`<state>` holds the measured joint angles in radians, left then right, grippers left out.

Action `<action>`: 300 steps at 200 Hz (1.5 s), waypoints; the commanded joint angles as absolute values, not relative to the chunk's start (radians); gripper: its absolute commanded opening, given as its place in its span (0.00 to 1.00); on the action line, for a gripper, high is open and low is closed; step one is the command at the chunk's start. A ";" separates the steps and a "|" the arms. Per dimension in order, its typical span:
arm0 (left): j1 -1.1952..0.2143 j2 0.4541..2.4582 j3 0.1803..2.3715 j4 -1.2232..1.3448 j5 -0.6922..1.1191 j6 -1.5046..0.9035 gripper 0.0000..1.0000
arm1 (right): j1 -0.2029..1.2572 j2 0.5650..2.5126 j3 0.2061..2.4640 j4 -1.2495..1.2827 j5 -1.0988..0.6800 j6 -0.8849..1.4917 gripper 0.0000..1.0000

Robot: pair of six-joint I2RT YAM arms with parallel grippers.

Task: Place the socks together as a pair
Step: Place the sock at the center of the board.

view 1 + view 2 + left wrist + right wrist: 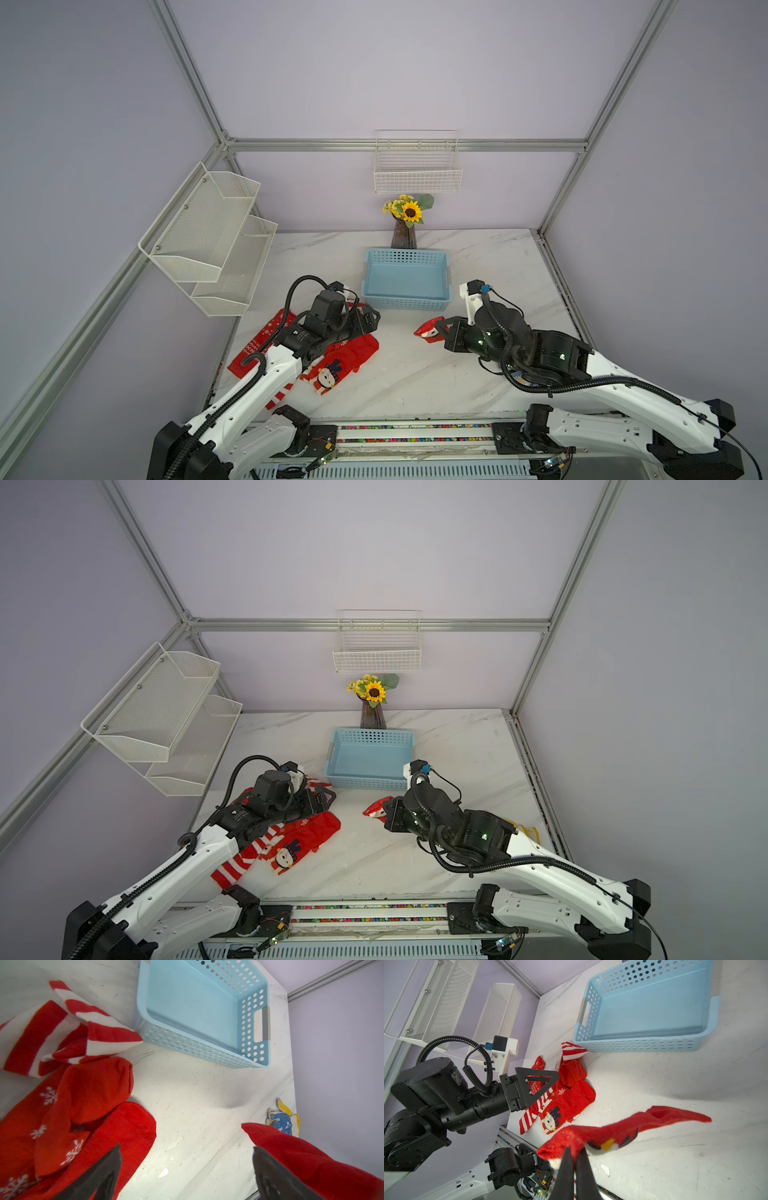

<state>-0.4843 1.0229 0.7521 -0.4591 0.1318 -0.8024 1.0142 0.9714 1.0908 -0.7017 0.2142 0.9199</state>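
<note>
My right gripper lowers toward the pile next and releases the cuff on the bare tabletop beside those socks, since that clear spot lies below my gripper.
Several red socks lie in a pile at the table's left, under my left arm. Among them are a striped sock (99, 1028), a snowflake sock (93, 1088) and one bearing a white figure in a dark hat (332, 370) (552, 1120). My left gripper (369, 321) (187, 1148) hovers open over the pile's right edge, with bare table between its fingers. My right gripper (436, 332) (575, 1149) is shut on the cuff of another red sock (623, 1132) (427, 328). That sock hangs lifted above the middle of the table, in front of the basket.
An empty light blue basket (406, 278) stands behind the grippers, with a sunflower vase (405, 232) behind it. White mesh shelves (208, 241) hang on the left wall and a wire basket (417, 170) on the back wall. A blue and yellow dotted glove (283, 1120) lies near the right edge.
</note>
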 commanded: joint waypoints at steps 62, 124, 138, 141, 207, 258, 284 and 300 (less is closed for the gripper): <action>-0.508 0.946 0.693 -0.373 -0.042 -0.845 0.97 | 0.872 1.474 1.103 -0.375 -0.154 0.753 0.00; -0.508 0.898 0.640 -0.399 -0.081 -0.847 0.97 | 0.870 1.562 1.150 -0.327 -0.040 0.743 0.77; -0.507 0.925 0.642 -0.391 -0.035 -0.823 0.97 | 0.870 1.477 1.069 -0.349 0.044 0.750 0.77; -0.507 0.932 0.644 -0.390 -0.025 -0.817 0.97 | 0.869 1.457 1.052 -0.356 0.056 0.751 0.77; -0.554 1.148 0.705 -0.357 0.121 -0.793 0.82 | 0.831 1.172 0.744 -0.433 0.209 0.900 0.70; -0.606 1.283 0.727 -0.301 0.062 -0.762 0.67 | 0.811 1.245 0.699 -0.296 0.182 0.818 0.70; -0.612 1.334 0.739 -0.293 0.020 -0.761 0.66 | 0.799 1.278 0.679 -0.230 0.180 0.788 0.70; -0.613 1.361 0.750 -0.281 0.011 -0.755 0.64 | 0.784 1.298 0.673 -0.191 0.165 0.783 0.70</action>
<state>-0.6086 1.3361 0.6846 -0.3275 0.0566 -0.7776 0.8055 1.2758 0.6857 -0.2893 0.1661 0.8043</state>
